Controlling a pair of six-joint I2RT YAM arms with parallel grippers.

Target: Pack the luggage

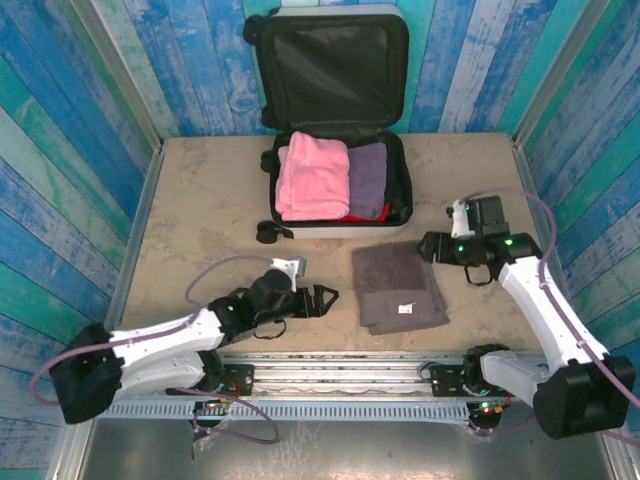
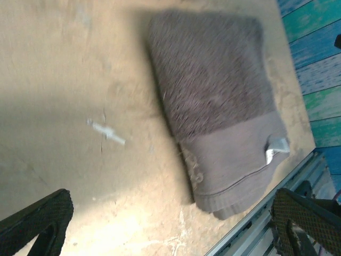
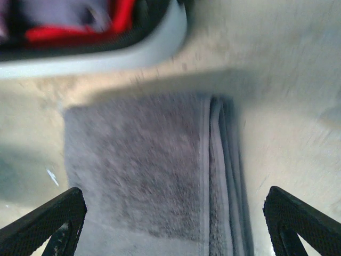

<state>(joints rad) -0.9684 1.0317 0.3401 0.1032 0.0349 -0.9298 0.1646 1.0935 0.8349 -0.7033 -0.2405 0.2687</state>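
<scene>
The left gripper lowers across onto the grey towel's long edge facing it next, since that edge lies flat and uncovered.
The luggage (image 1: 330, 70) lies open at the back of the table, its lid propped upright. In its base lie a pink towel (image 1: 312, 175), a purple towel (image 1: 367, 178) and something red (image 1: 386, 210). A folded grey towel (image 1: 400, 285) rests flat on the table in front of it. My left gripper (image 1: 322, 297) hovers open just left of that towel, which the left wrist view has as the grey towel (image 2: 213, 96) ahead of the left gripper (image 2: 173, 234). My right gripper (image 1: 432, 247) is open at the towel's far right corner. From the right wrist, the grey towel (image 3: 144, 170) lies between the spread fingers (image 3: 48, 221), with the luggage rim (image 3: 106, 56) beyond.
A black wheel sticks (image 1: 270, 232) out at the luggage's near left corner. A small white scrap (image 2: 106, 132) sits on the tan table (image 1: 200, 200). Blue plank walls (image 1: 80, 120) close in three sides. A metal rail (image 1: 340, 365) runs along the near edge.
</scene>
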